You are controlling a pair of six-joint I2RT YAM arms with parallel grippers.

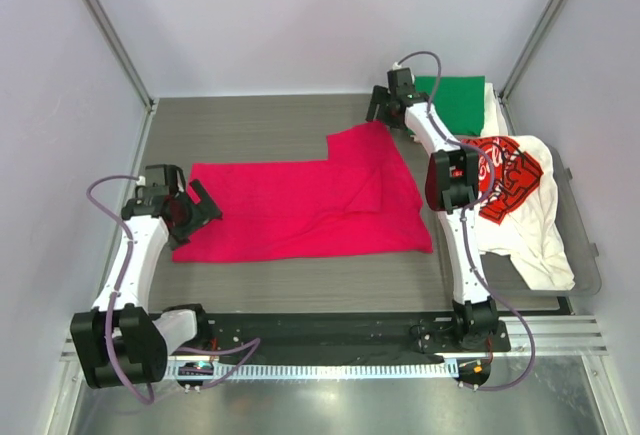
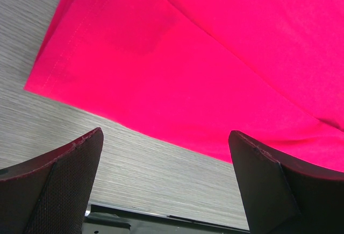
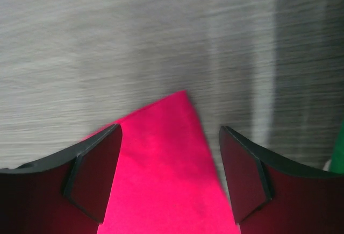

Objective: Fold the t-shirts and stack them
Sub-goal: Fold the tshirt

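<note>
My right gripper has the far corner of the magenta-red t-shirt between its open fingers already, so it will go down onto that corner and close there.
The magenta-red t-shirt (image 1: 300, 207) lies spread on the table, partly folded, with a corner pointing to the back right. My left gripper (image 1: 192, 211) is open and empty at the shirt's left edge; in the left wrist view the shirt's edge (image 2: 177, 72) lies just beyond the open fingers (image 2: 59, 180). My right gripper (image 1: 385, 105) is open and empty over the shirt's far corner (image 3: 166, 153), which lies between its fingertips (image 3: 242, 175). The folded green t-shirt (image 1: 455, 105) lies at the back right. The white t-shirt with red-black print (image 1: 515, 200) lies crumpled at the right.
A clear bin (image 1: 585, 245) holds the white shirt at the right. Another pale cloth (image 1: 492, 105) lies under the green shirt. Pale walls close the cell at the left, back and right. A black rail (image 1: 320, 330) runs along the near edge.
</note>
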